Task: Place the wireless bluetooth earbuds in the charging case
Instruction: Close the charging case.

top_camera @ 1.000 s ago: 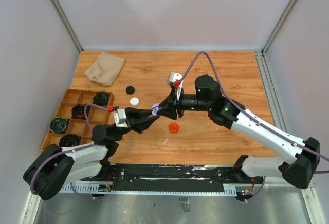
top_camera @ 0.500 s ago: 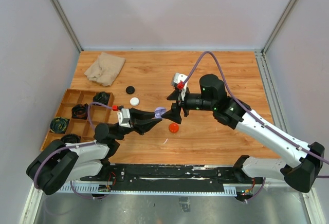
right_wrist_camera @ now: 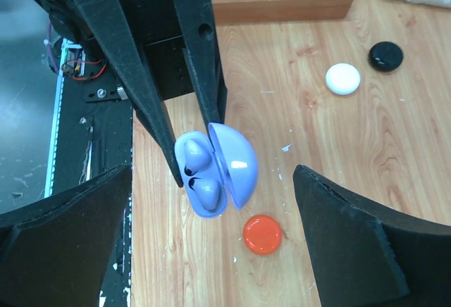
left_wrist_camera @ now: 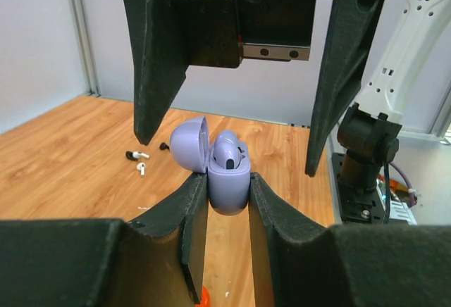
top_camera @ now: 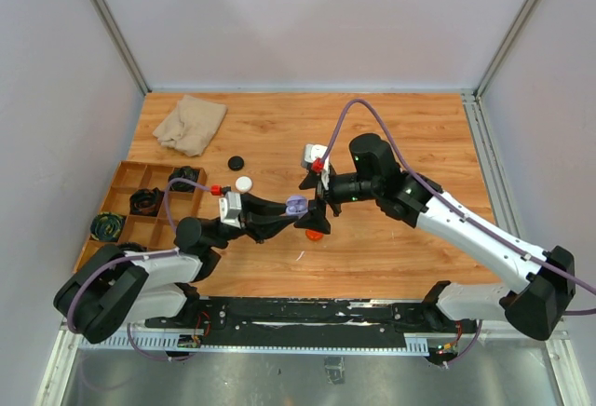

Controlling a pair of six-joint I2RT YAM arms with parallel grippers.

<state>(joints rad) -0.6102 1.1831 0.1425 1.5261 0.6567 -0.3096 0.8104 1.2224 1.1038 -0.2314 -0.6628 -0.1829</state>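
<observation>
The lid needs to be shut next, since both earbuds lie in their sockets; only then should my left gripper tip downward and lower the case onto the bare wood (top_camera: 294, 240) beside the red puck to release it.
A lilac charging case (top_camera: 296, 206) hangs above the table with its lid open, and my left gripper (top_camera: 294, 209) is shut on its body. In the left wrist view the case (left_wrist_camera: 229, 180) sits between the two pads, lid (left_wrist_camera: 189, 140) tipped left. Two lilac earbuds (right_wrist_camera: 198, 158) (right_wrist_camera: 210, 193) lie in their sockets. My right gripper (right_wrist_camera: 213, 173) stands open directly over the case, its fingers (left_wrist_camera: 151, 60) wide on either side and touching nothing. A black earbud (left_wrist_camera: 132, 155) and a white earbud (left_wrist_camera: 141, 168) lie loose on the wood beyond.
A red puck (top_camera: 315, 233) lies on the table just under the case. A white puck (top_camera: 244, 183) and a black puck (top_camera: 237, 162) lie further back left. A wooden compartment tray (top_camera: 119, 171) holds coiled cables at the left edge. A beige cloth (top_camera: 190, 123) lies at the back left.
My right gripper has opened wide; it drew back to the right, then came in over the case. My left gripper has carried the case slightly right.
</observation>
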